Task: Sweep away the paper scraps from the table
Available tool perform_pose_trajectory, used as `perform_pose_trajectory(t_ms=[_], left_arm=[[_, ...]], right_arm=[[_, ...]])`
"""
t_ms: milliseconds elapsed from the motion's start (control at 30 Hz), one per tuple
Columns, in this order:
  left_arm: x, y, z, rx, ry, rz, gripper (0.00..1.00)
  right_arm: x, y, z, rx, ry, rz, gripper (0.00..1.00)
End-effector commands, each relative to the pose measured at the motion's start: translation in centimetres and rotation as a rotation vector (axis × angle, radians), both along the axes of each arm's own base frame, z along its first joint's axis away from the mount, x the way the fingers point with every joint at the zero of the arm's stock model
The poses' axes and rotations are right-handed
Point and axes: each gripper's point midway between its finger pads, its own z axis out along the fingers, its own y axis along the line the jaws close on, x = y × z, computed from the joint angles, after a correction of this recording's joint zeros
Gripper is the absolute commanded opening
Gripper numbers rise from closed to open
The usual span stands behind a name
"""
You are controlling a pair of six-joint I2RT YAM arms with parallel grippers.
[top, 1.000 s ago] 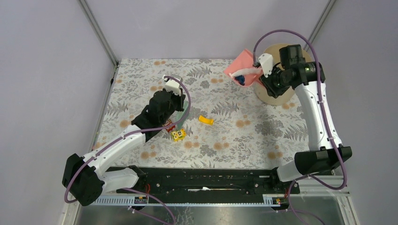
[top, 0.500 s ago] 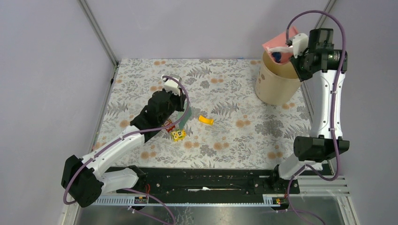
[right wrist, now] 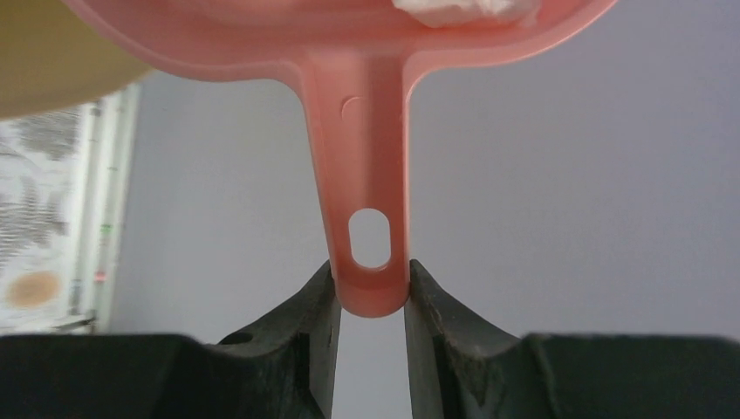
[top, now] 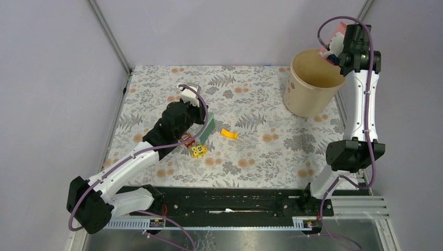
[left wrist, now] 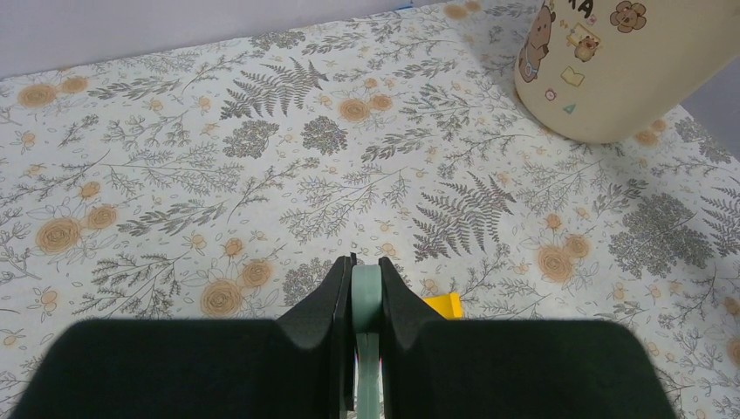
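Observation:
My left gripper turns, draws back and lowers the brush (top: 208, 128) next to release it on the tabletop (top: 232, 159) beside the yellow curved piece, since that spot is empty.
My right gripper (top: 340, 51) is shut on the handle end of a pink dustpan (top: 336, 28), held tipped up above the far right rim of the beige bin (top: 312, 86). In the right wrist view my fingers (right wrist: 371, 281) pinch the handle (right wrist: 369, 201), and a white paper scrap (right wrist: 454, 9) lies in the pan at the top edge. In the top view, a navy scrap still shows at the pan's lower edge. My left gripper (top: 200, 116) is shut on a teal brush (top: 208, 128) low over the floral table (top: 261, 157); the teal handle (left wrist: 366, 301) sits between its fingers.
A yellow curved piece (top: 229, 134) lies mid-table, also in the left wrist view (left wrist: 441, 305). Small yellow and red toy blocks (top: 197, 150) sit beside the left gripper. The bin with bear stickers (left wrist: 611, 61) stands at the back right, near the table's edge.
My right arm has carried the dustpan from the bin's left side up over its far rim and tipped it; the blue scrap seen in the pan still shows at its edge. The left arm shifted slightly.

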Motion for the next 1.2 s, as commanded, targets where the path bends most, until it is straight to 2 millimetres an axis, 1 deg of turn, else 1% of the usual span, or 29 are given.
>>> perform_pose_trajectory(t_ms=[0,67,200,300,567,633,700,733,767,800,900,967,1000,1033,1100,1167], left_arm=[[-0.2,-0.5,3.9,-0.079,-0.087,-0.021,0.00],[-0.2,-0.4,4.0,-0.079,-0.090,-0.020,0.00],[-0.3,-0.4,4.1,-0.080,-0.093,-0.023,0.00],[-0.3,-0.5,4.1,-0.077,-0.092,-0.025,0.00],[-0.3,-0.4,4.2,-0.079,-0.095,-0.022,0.00],[-0.3,-0.4,4.3,-0.081,-0.098,-0.021,0.00],[-0.4,-0.4,4.7,-0.102,-0.100,-0.021,0.00],[-0.7,-0.6,5.4,-0.129,-0.110,-0.033,0.00],[-1.0,-0.7,6.1,-0.157,-0.124,-0.045,0.00],[-1.5,-1.0,6.8,-0.199,-0.137,-0.069,0.00],[-2.6,-1.8,8.8,-0.324,-0.142,-0.117,0.00],[-2.9,-2.2,9.6,-0.390,-0.114,-0.132,0.00],[-3.1,-2.5,9.7,-0.435,-0.079,-0.134,0.00],[-3.2,-2.6,9.5,-0.469,-0.050,-0.131,0.01],[-3.6,-2.9,8.3,-0.563,0.029,-0.118,0.05],[-3.9,-2.9,6.7,-0.658,0.087,-0.105,0.06]], right_arm=[[0.4,-2.9,4.9,-0.321,0.033,-0.008,0.02],[0.9,-3.3,5.8,-0.409,0.035,0.015,0.03],[2.1,-3.2,7.7,-0.585,-0.040,0.083,0.05],[2.1,-3.3,7.4,-0.644,-0.015,0.085,0.05],[1.7,-3.3,7.4,-0.600,-0.034,0.070,0.04],[1.4,-3.0,7.5,-0.551,-0.063,0.076,0.03],[0.9,-2.5,7.4,-0.460,-0.098,0.080,0.02],[0.5,-2.2,6.6,-0.380,-0.109,0.079,0.02],[0.3,-1.7,6.8,-0.320,-0.146,0.081,0.02],[-0.3,-1.2,6.1,-0.257,-0.131,0.092,0.02],[-1.4,0.8,5.1,-0.086,-0.165,0.129,0.01],[-2.4,2.0,3.4,0.012,-0.156,0.144,0.01],[-3.0,2.9,2.4,0.072,-0.152,0.157,0.01],[-3.7,4.0,0.8,0.146,-0.130,0.177,0.01],[-5.6,6.7,-2.4,0.308,-0.079,0.228,0.01],[-7.9,10.0,-5.7,0.466,-0.008,0.296,0.01]])
